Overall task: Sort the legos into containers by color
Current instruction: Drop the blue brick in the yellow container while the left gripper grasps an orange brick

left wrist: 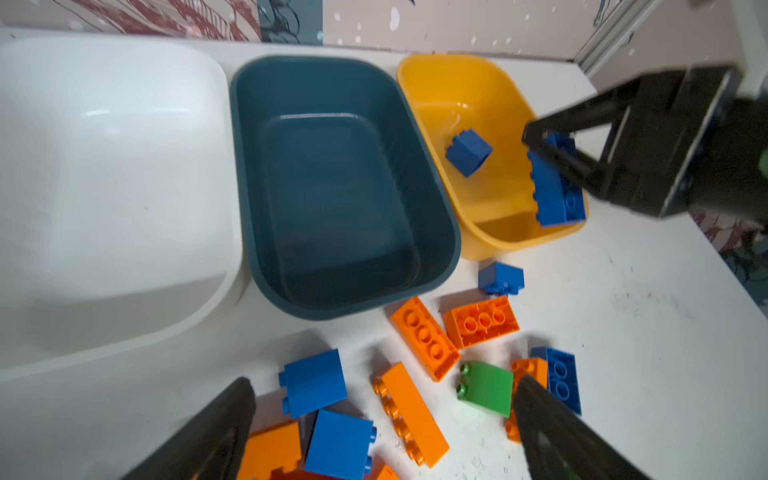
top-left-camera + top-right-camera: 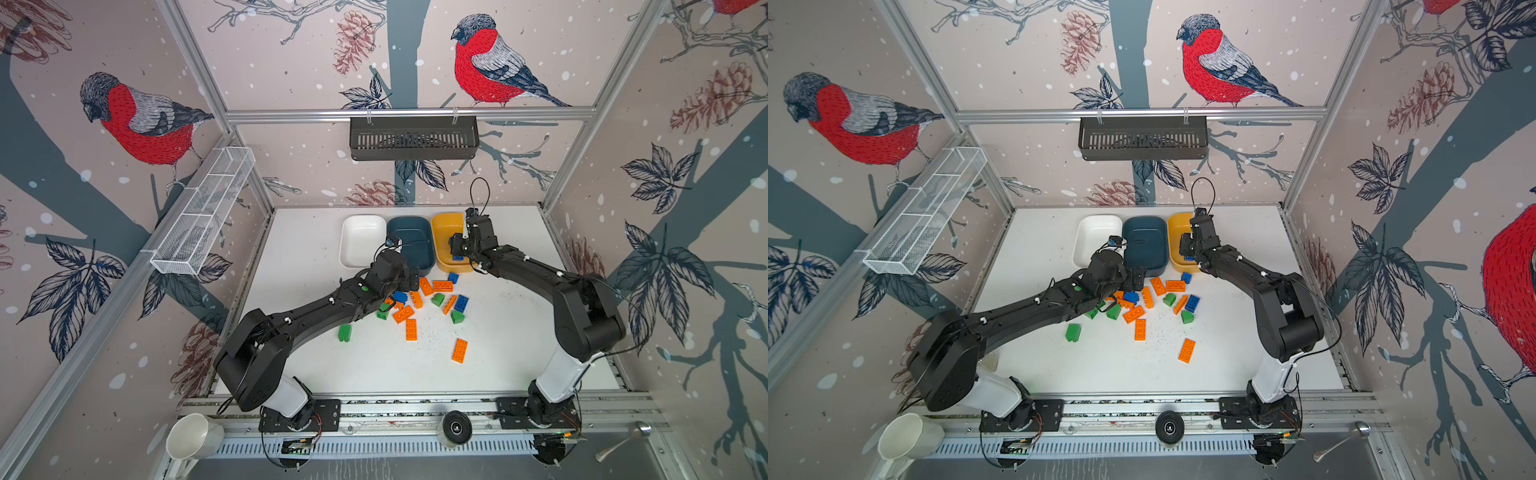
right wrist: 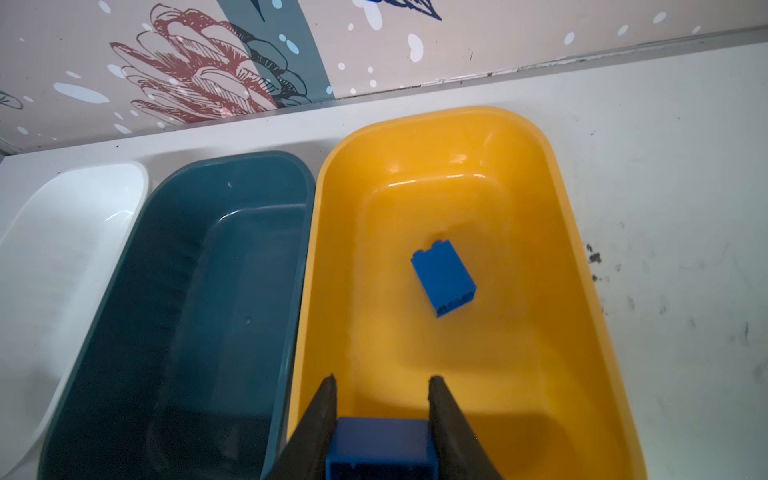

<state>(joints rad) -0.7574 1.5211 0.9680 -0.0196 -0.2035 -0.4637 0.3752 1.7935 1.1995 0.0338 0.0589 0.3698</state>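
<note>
The orange lego [image 2: 417, 300] [image 1: 412, 415] between the blue pair and green lego gets my left gripper's fingers next, tipped down and lowered onto it. Bare tabletop is beside both its long sides.
Three containers stand side by side at the back of the table: white [image 2: 359, 243], dark teal [image 2: 409, 241] and yellow [image 2: 442, 228]. My right gripper [image 3: 383, 378] is shut on a blue lego [image 3: 382, 444] just above the yellow container's near end [image 1: 515, 232]. Another blue lego [image 3: 442, 276] lies on that container's floor. The white and teal containers are empty. Loose orange [image 2: 411, 329], green [image 2: 344, 333] and blue [image 2: 461, 303] legos lie scattered mid-table. Over the pile's left part my left gripper [image 1: 384, 381] hangs open, with two blue legos [image 1: 316, 382] and an orange one [image 1: 409, 415] below its jaws.
A black slotted basket [image 2: 413, 137] hangs on the back wall and a white wire-mesh tray [image 2: 203, 216] on the left wall. A white mug [image 2: 193, 436] sits at the front left outside the table, a metal spoon [image 2: 623, 442] at the front right.
</note>
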